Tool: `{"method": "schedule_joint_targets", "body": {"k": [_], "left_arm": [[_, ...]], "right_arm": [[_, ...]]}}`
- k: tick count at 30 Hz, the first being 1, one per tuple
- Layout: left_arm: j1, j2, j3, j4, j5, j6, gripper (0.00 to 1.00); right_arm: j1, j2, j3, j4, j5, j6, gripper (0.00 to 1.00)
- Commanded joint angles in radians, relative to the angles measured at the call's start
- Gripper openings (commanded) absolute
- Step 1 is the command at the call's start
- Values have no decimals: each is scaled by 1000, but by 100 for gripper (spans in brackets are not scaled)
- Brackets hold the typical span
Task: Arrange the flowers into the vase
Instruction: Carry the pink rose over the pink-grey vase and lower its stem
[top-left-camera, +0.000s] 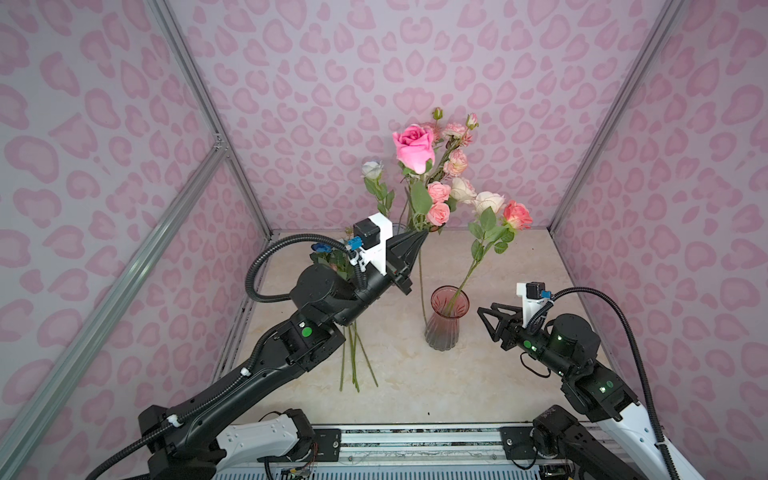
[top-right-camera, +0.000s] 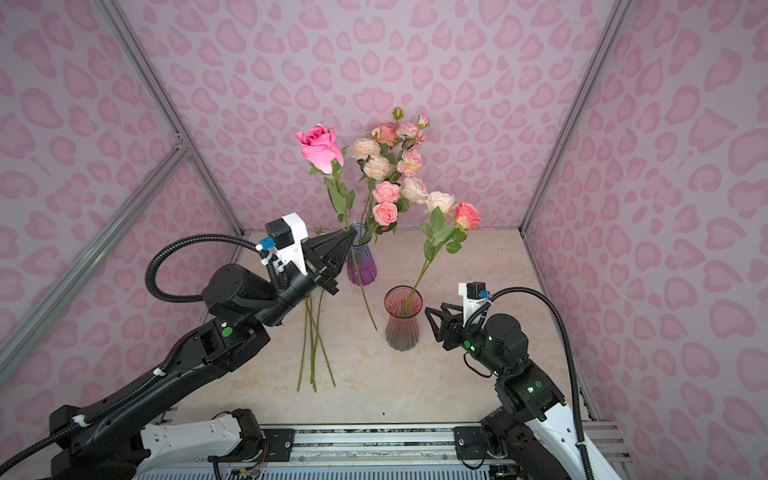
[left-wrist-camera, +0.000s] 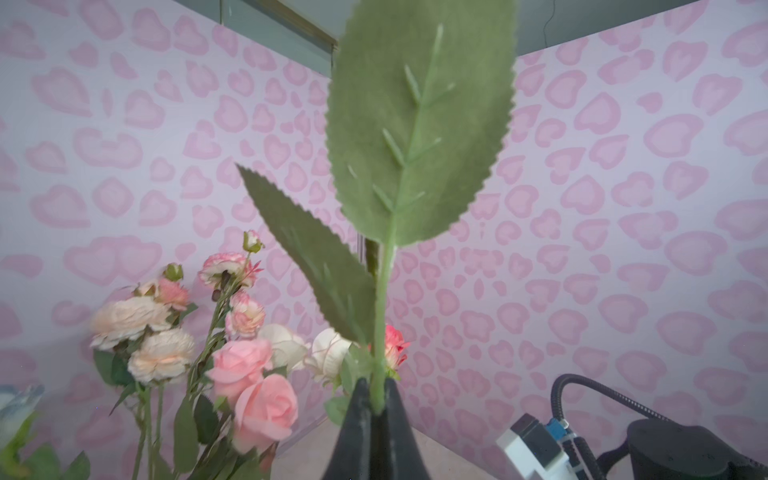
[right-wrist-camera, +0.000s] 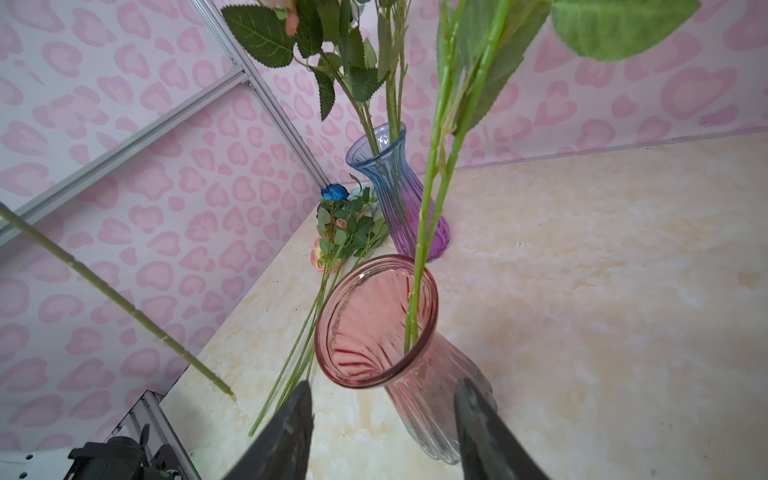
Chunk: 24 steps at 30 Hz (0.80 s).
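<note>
The rose's stem end hangs free beside the pink glass vase. So I will move my left gripper over the vase's opening (top-left-camera: 447, 301), lower it and release the stem.
My left gripper (top-left-camera: 424, 235) (top-right-camera: 354, 234) (left-wrist-camera: 376, 395) is shut on the green stem of a deep pink rose (top-left-camera: 414, 148) (top-right-camera: 320, 147), held upright in the air with its stem end hanging free beside the pink glass vase (top-left-camera: 446, 320) (top-right-camera: 402, 320) (right-wrist-camera: 374, 324). That vase holds two flowers, a cream bloom (top-left-camera: 489, 202) and a peach-pink bloom (top-left-camera: 517, 215). My right gripper (top-left-camera: 485, 324) (top-right-camera: 433, 325) (right-wrist-camera: 384, 384) stands open just right of the vase, at body height, holding nothing. A few more flowers (top-left-camera: 353, 365) (top-right-camera: 313, 353) lie on the table at the left, partly hidden under my left arm.
A blue-purple glass vase (top-right-camera: 361, 262) (right-wrist-camera: 399, 199) stands at the back, filled with several pink, peach and cream blooms (top-right-camera: 386, 193). A deep blue bloom (right-wrist-camera: 334, 193) lies at the back left corner. Patterned walls close in the table (top-left-camera: 519, 365) on three sides.
</note>
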Motion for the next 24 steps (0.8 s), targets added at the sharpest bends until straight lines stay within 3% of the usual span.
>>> {"method": "schedule_joint_targets", "body": {"k": [1, 4, 16, 24], "left_arm": [[-33, 81, 60, 73, 5, 129, 3], [-54, 152, 114, 94, 4, 163, 3], [-67, 298, 158, 123, -51, 250, 3], [-66, 336, 29, 197, -124, 63, 3]], "right_arm": [[-1, -9, 8, -39, -1, -21, 56], [-2, -39, 6, -63, 48, -21, 58], [-7, -52, -14, -35, 38, -5, 58], [-7, -41, -24, -22, 41, -4, 57]]}}
